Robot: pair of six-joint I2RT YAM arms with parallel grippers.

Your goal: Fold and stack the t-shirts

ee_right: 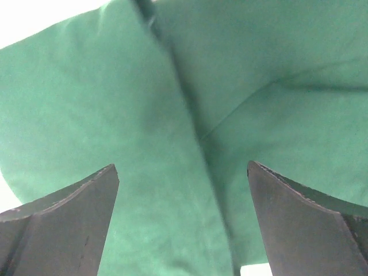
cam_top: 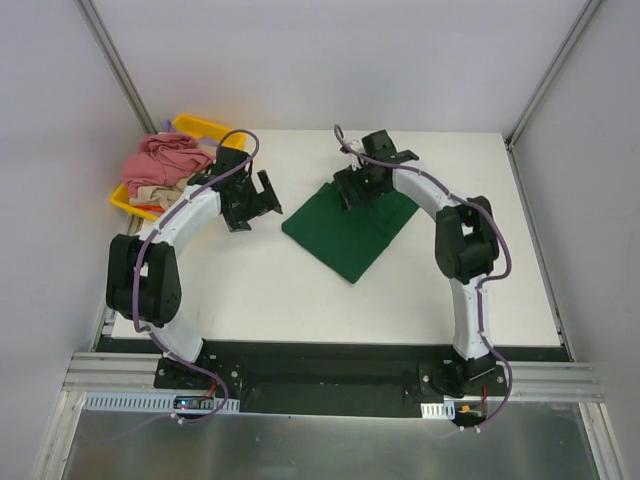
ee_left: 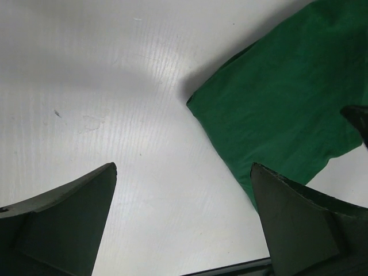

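The shirt's corner nearest the tray (ee_left: 194, 106) sticks out onto the bare tabletop, so my left gripper will next move down and to the right in the top view onto that corner.
A dark green t-shirt (cam_top: 350, 228) lies folded flat on the white table, mid-table. It also shows in the left wrist view (ee_left: 287, 103) and fills the right wrist view (ee_right: 172, 115). My right gripper (cam_top: 355, 190) hovers over the shirt's far corner, open and empty (ee_right: 183, 172). My left gripper (cam_top: 255, 205) is open and empty over bare table just left of the shirt (ee_left: 184, 172). A dusty pink t-shirt (cam_top: 170, 155) lies crumpled on a beige t-shirt (cam_top: 152, 192) in the yellow tray.
The shallow yellow tray (cam_top: 205, 127) sits at the table's far left corner, partly off the edge. Grey walls with metal posts enclose the table. The black table edge (cam_top: 330, 348) runs along the near side.
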